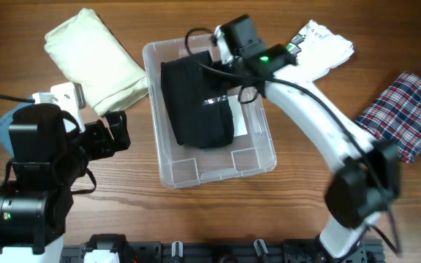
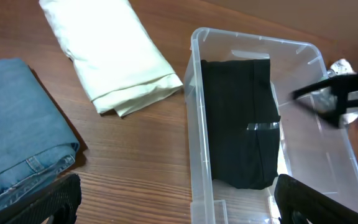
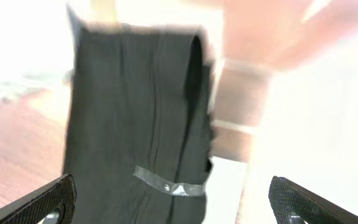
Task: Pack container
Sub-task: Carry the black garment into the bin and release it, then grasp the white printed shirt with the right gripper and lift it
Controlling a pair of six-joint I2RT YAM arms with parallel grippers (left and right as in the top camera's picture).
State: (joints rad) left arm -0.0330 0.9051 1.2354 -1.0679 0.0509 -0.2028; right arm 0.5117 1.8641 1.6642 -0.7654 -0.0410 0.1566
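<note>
I need to move my right gripper across and down onto the white garment's edge facing the plaid garment, since the white one lies unpacked to its right in the overhead view.
The clear container stands mid-table, also in the left wrist view. A folded black garment with a strip of clear tape lies inside it along the left side; it shows in the left wrist view and the right wrist view. My right gripper is open and empty above the container's far end, over the black garment. My left gripper is open and empty left of the container, above bare table beside its left wall.
A folded cream garment lies left of the container, also in the left wrist view. Folded blue jeans lie at far left. A white garment and a plaid garment lie to the right.
</note>
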